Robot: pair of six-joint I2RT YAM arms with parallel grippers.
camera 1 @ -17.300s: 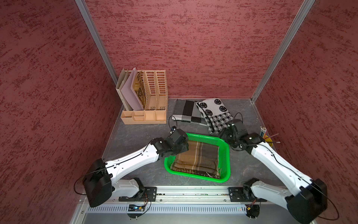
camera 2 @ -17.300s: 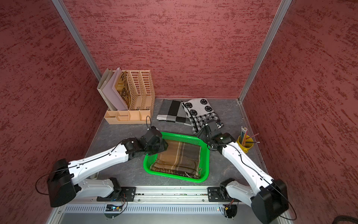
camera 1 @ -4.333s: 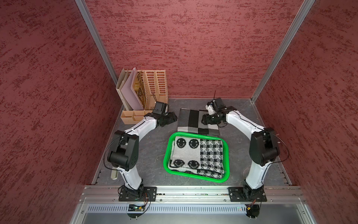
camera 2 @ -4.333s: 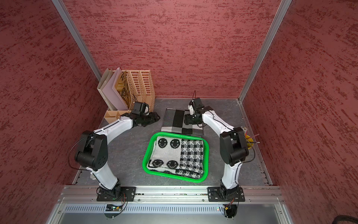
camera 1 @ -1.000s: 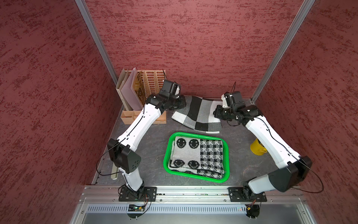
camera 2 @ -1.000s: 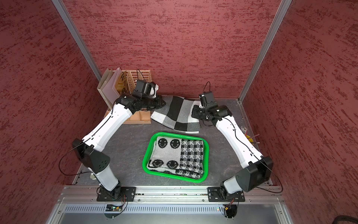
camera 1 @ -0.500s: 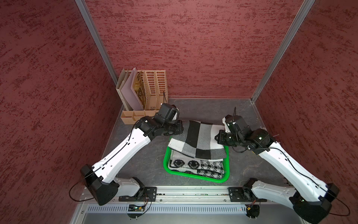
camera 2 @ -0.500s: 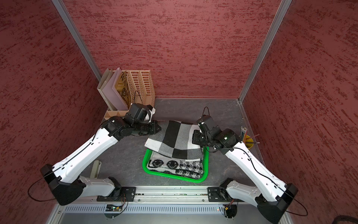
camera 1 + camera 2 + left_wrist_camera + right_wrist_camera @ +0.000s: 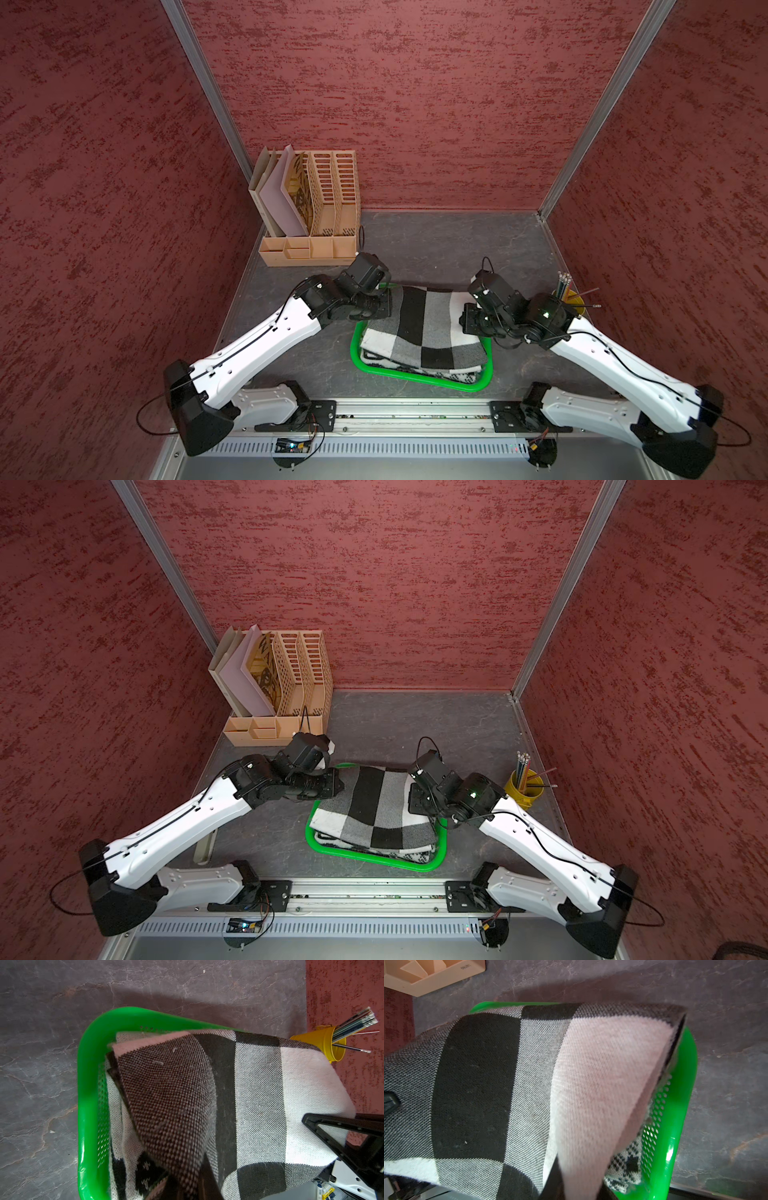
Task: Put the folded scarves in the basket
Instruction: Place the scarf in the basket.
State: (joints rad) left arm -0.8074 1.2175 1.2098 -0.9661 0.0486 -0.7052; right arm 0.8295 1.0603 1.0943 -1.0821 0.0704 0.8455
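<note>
The held edge is still raised over the basket, so my right gripper will go down onto the patterned scarf lying inside the basket (image 9: 415,376) and release the cloth there.
A folded scarf (image 9: 424,332) in black, white and grey checks hangs stretched between my two grippers, over the bright green basket (image 9: 415,376). My left gripper (image 9: 386,307) is shut on the scarf's left edge, and the wrist view shows the cloth (image 9: 249,1095) pinched in that gripper (image 9: 193,1184). My right gripper (image 9: 464,322) is shut on the right edge, where its own wrist view shows the fabric (image 9: 529,1084) clamped in the gripper (image 9: 577,1184). The scarf's front part rests on another patterned scarf (image 9: 627,1163) lying in the basket (image 9: 675,1126).
A tan slotted file organizer (image 9: 309,208) with folders stands at the back left. A yellow cup of pencils (image 9: 571,297) sits close behind my right arm. A beige strip (image 9: 205,845) lies on the floor under my left arm.
Both arms have brought the checked scarf from the back of the table forward over the basket. It now hangs lower, covering most of the patterned scarf.
</note>
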